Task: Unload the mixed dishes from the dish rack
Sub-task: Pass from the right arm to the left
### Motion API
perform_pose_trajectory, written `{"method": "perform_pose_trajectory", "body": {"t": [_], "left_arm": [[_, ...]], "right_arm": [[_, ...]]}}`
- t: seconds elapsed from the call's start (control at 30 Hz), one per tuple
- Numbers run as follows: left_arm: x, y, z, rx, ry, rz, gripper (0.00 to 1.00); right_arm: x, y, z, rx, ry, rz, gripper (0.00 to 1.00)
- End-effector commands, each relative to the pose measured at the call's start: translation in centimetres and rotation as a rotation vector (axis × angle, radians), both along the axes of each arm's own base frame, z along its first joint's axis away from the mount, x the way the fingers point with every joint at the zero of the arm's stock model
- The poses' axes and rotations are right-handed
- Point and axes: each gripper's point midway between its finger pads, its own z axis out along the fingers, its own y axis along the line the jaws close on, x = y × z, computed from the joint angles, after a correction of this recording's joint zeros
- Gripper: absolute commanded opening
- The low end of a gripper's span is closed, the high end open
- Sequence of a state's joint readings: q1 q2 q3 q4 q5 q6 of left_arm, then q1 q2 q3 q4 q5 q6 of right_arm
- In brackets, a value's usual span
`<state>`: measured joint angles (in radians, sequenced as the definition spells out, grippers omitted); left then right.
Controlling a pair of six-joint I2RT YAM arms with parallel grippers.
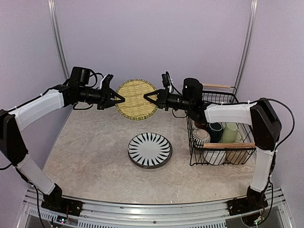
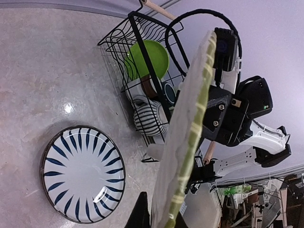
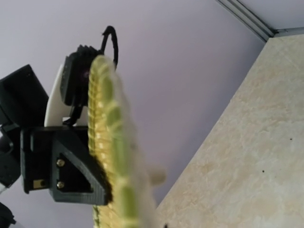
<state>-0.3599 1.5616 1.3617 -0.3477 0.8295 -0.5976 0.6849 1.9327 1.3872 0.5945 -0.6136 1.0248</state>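
Observation:
The top of the striped plate (image 1: 150,149) (image 2: 84,173) is empty, so I next need to lower my left gripper and tilt it down toward that top, bring the upright yellowish plate over it and let go of the yellowish plate.
A round yellowish plate (image 1: 137,99) hangs upright above the table's far side, held between both arms. My left gripper (image 1: 122,99) is shut on its left rim and my right gripper (image 1: 145,97) is shut on its right rim. The left wrist view shows this plate (image 2: 190,128) edge-on, with my left gripper (image 2: 159,216) clamped on its near rim. The right wrist view also has the plate (image 3: 111,156) edge-on. The black wire dish rack (image 1: 192,142) stands at the right with a striped cup (image 1: 201,137), a dark teal mug (image 1: 214,130) and a pale green mug (image 1: 230,133) inside.
A black-and-white striped plate (image 1: 149,150) lies flat on the table in the middle, left of the rack. In the left wrist view a lime-green plate (image 2: 149,59) stands in the rack (image 2: 137,42). Lilac walls close the back and sides.

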Motion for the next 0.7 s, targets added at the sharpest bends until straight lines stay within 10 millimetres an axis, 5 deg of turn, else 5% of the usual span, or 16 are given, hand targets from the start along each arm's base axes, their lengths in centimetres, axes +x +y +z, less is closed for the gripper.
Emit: {"method": "perform_pose_trajectory", "body": {"t": [0.0,0.27,0.37,0.5,0.67], "left_arm": [[0.0,0.6,0.6,-0.018,0.039,0.036,0.0],[0.3,0.3,-0.9,0.002,0.113,0.039,0.0],[0.4,-0.2,-2.5,0.022,0.185,0.047,0.0],[0.0,-0.4,-7.7,0.124,0.318,0.144,0.0],[-1.7,-1.6,-11.3,0.161,0.429,0.177,0.0]], "right_arm": [[0.0,0.0,2.2,-0.014,-0.122,-0.03,0.17],[2.6,-5.3,0.7,-0.236,-0.145,-0.285,0.78],[3.2,-8.6,0.5,-0.332,-0.148,-0.412,0.84],[3.4,-12.6,0.6,-0.443,-0.145,-0.563,0.87],[2.4,-15.6,1.8,-0.452,-0.167,-0.659,0.87]]}}
